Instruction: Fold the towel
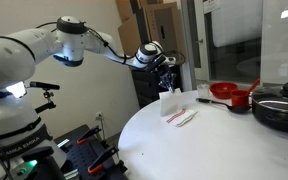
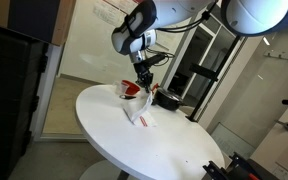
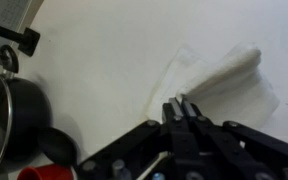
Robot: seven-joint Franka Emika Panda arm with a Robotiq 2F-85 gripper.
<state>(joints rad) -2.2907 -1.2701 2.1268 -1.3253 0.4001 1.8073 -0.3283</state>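
Observation:
The towel's flat striped part (image 1: 184, 116) (image 3: 171, 84) still lies uncovered, so next I need to carry the towel's raised corner in my gripper over it, toward the black pan, and release it.
The towel (image 1: 180, 116) is a thin white cloth with red stripes, lying on the round white table (image 1: 184, 150). One edge of it is pulled up off the surface. My gripper (image 1: 166, 88) hangs above the table with that raised edge between its fingertips. In another exterior view the towel (image 2: 140, 112) drapes down from the gripper (image 2: 142, 82) to the tabletop (image 2: 184, 145). In the wrist view the fingers (image 3: 181, 104) are pressed together, and the towel (image 3: 224, 80) spreads out below them in soft folds.
A black pot (image 1: 279, 108) and a red bowl (image 1: 225, 92) stand at the far side of the table, near the towel. The wrist view shows the pot (image 3: 9, 110) at the left. A black cabinet (image 2: 9, 95) stands beside the table.

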